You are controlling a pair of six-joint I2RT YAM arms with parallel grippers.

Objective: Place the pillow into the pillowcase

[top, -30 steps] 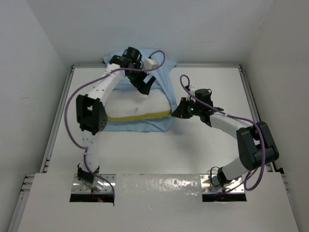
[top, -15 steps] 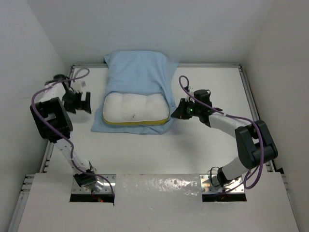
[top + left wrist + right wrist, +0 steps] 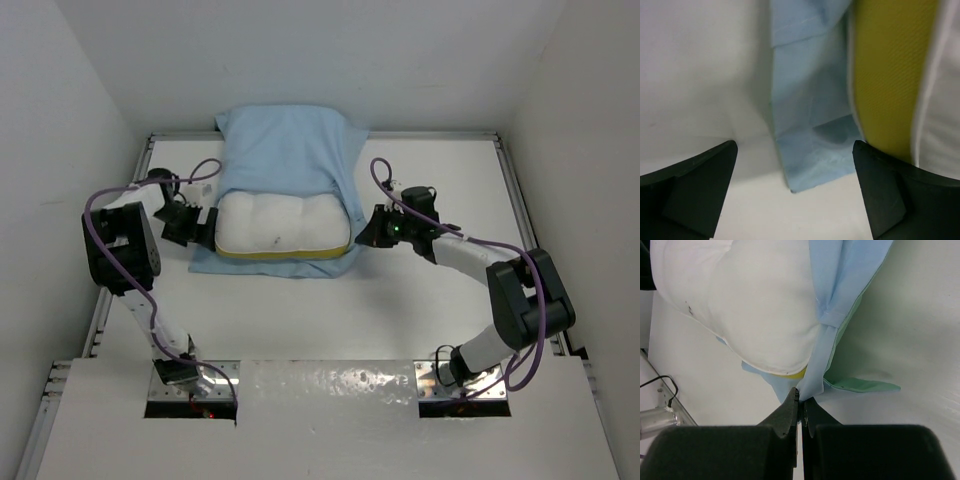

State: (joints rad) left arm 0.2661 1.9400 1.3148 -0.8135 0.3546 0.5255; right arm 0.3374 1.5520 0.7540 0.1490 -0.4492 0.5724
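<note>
I need to move my left gripper slightly to the right in the top view onto the corner of the pillowcase and close it, because that blue cloth is between its open fingers.
The white pillow (image 3: 283, 222) with its yellow band (image 3: 285, 253) lies half inside the light blue pillowcase (image 3: 290, 150), its near half showing. My left gripper (image 3: 203, 230) is open at the pillow's left end. In the left wrist view, the left gripper (image 3: 795, 192) straddles the pillowcase's near left corner (image 3: 810, 160) beside the yellow band (image 3: 890, 75). My right gripper (image 3: 368, 236) is at the pillow's right end. In the right wrist view, the right gripper (image 3: 801, 401) is shut on the pillowcase's edge (image 3: 827, 335), next to the pillow (image 3: 750, 305). The green side (image 3: 865, 385) shows underneath.
The white table (image 3: 330, 310) is walled on the left, right and back. A metal rail (image 3: 125, 230) runs along its left edge, close to my left arm. Purple cables (image 3: 378, 180) loop off both arms.
My left arm left the back of the pillowcase, swung out to the far left, and now has come in to the pillow's left end. The pillowcase settled flat. My right arm has not moved.
</note>
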